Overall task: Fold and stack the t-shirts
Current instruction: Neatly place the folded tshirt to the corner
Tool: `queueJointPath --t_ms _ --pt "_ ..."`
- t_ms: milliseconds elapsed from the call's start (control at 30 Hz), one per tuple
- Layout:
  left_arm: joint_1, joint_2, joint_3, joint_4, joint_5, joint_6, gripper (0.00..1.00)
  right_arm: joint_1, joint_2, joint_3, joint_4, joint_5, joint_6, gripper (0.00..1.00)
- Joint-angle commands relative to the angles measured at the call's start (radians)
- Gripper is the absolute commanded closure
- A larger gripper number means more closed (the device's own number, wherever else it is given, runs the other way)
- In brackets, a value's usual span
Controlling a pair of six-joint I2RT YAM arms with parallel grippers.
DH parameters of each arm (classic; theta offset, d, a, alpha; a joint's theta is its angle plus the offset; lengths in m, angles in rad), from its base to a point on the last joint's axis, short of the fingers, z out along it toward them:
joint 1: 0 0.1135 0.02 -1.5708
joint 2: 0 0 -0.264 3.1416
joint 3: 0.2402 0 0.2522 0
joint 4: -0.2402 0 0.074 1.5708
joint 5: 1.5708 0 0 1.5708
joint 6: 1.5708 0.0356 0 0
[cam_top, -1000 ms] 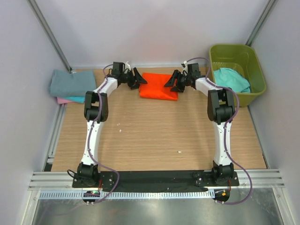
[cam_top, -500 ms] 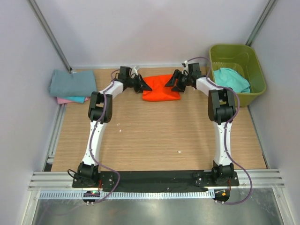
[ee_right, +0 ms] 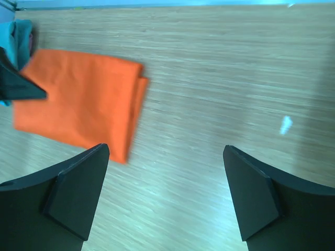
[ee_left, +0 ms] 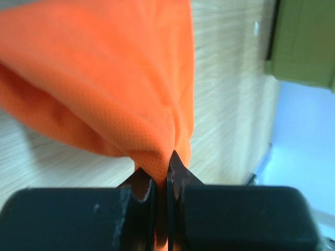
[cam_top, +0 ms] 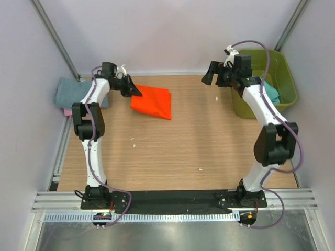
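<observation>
My left gripper should move the orange t-shirt [cam_top: 153,102] to the left in the top view, over the grey-blue pile, and let go of it there, because it is folded.
A folded bright orange t-shirt [cam_top: 153,102] [ee_right: 84,110] lies on the wooden table, left of centre at the back. My left gripper [cam_top: 133,90] [ee_left: 162,172] is shut on the shirt's left corner, and orange cloth [ee_left: 104,78] is pinched between the jaws. My right gripper [cam_top: 209,78] [ee_right: 166,151] hangs wide open above bare wood, well right of the shirt and holding nothing. A dusty grey-blue t-shirt [cam_top: 65,90] tops a folded pile at the far left, over a pink one [cam_top: 67,111]. A teal t-shirt [cam_top: 272,92] lies in the tub.
The olive-green plastic tub [cam_top: 275,57] [ee_left: 303,42] stands at the back right corner, right behind my right arm. Grey walls close in the table on three sides. A metal rail [cam_top: 63,146] runs along the left edge.
The left gripper shut on the orange t-shirt and dragged it left toward the pile. The right gripper let go, opened wide and lifted away to the right, near the tub.
</observation>
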Motion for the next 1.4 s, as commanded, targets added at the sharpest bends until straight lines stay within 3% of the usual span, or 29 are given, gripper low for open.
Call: queueJointPath --t_ms 0,133,400,667,1367 --pt "0.030 -0.092 0.106 -0.252 -0.117 0.253 1.00 0.008 -0.146 -0.175 0.001 0.111 -0.122 0.03" --pt "0.044 -0.127 0.207 -0.391 -0.226 0.366 1.00 0.008 -0.286 -0.336 -0.006 0.171 -0.136 0.02" --pt "0.148 -0.159 0.326 -0.441 -0.361 0.449 1.00 0.001 -0.479 -0.554 -0.016 0.130 -0.131 0.02" --pt "0.168 -0.135 0.472 -0.487 -0.531 0.573 1.00 -0.039 -0.533 -0.617 -0.005 0.075 -0.099 0.02" --pt "0.212 -0.139 0.572 -0.418 -0.753 0.667 1.00 -0.094 -0.584 -0.716 0.032 -0.011 -0.022 0.02"
